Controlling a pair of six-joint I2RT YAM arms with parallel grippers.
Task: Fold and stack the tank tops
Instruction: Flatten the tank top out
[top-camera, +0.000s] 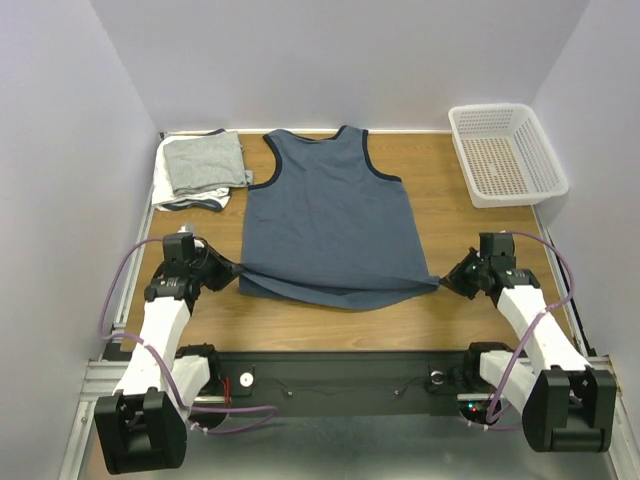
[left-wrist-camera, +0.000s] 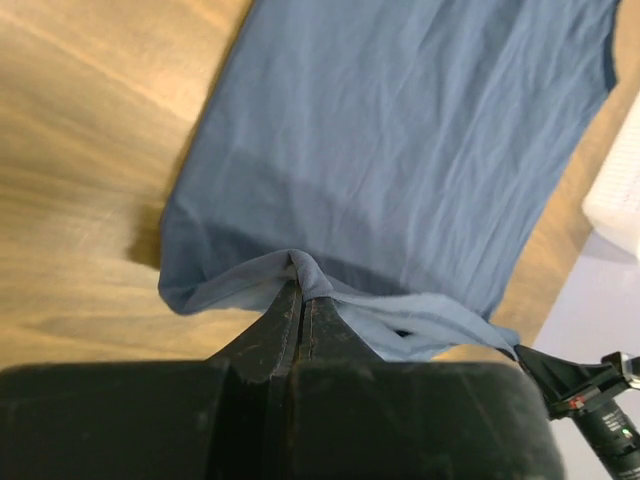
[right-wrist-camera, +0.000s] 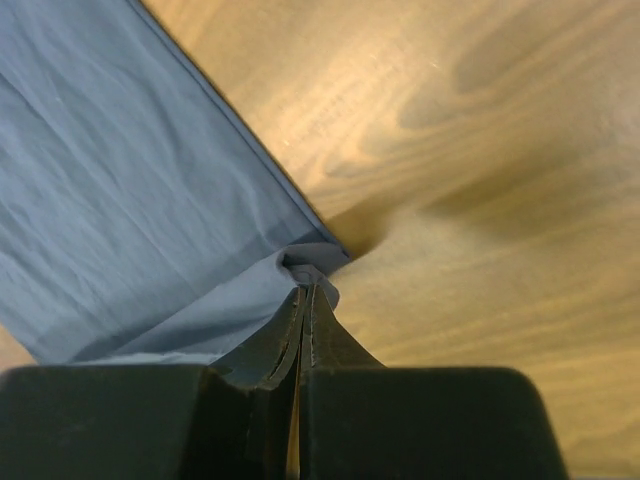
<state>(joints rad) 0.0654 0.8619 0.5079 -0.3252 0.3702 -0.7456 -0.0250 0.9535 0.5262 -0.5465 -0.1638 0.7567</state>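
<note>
The left gripper draws back and to the right in the top view next and releases the tank top's hem over the table's bare wood, since that lies back of it.
A slate-blue tank top (top-camera: 330, 215) with navy trim lies flat on the wooden table, neck toward the far wall. My left gripper (top-camera: 240, 268) is shut on its near left hem corner, and the pinched cloth (left-wrist-camera: 300, 268) bunches at the fingertips (left-wrist-camera: 302, 288). At the near right hem corner my right gripper (top-camera: 437, 280) is shut on the cloth (right-wrist-camera: 305, 262), which folds over its tips (right-wrist-camera: 306, 292). The hem between both grippers is pulled taut and slightly lifted. A folded light grey tank top (top-camera: 207, 162) lies on a folded white one (top-camera: 180, 198) at the far left.
A white perforated basket (top-camera: 507, 153) stands at the far right corner. Grey walls close in the table on the left, back and right. Bare wood (top-camera: 330, 325) shows between the hem and the arm bases.
</note>
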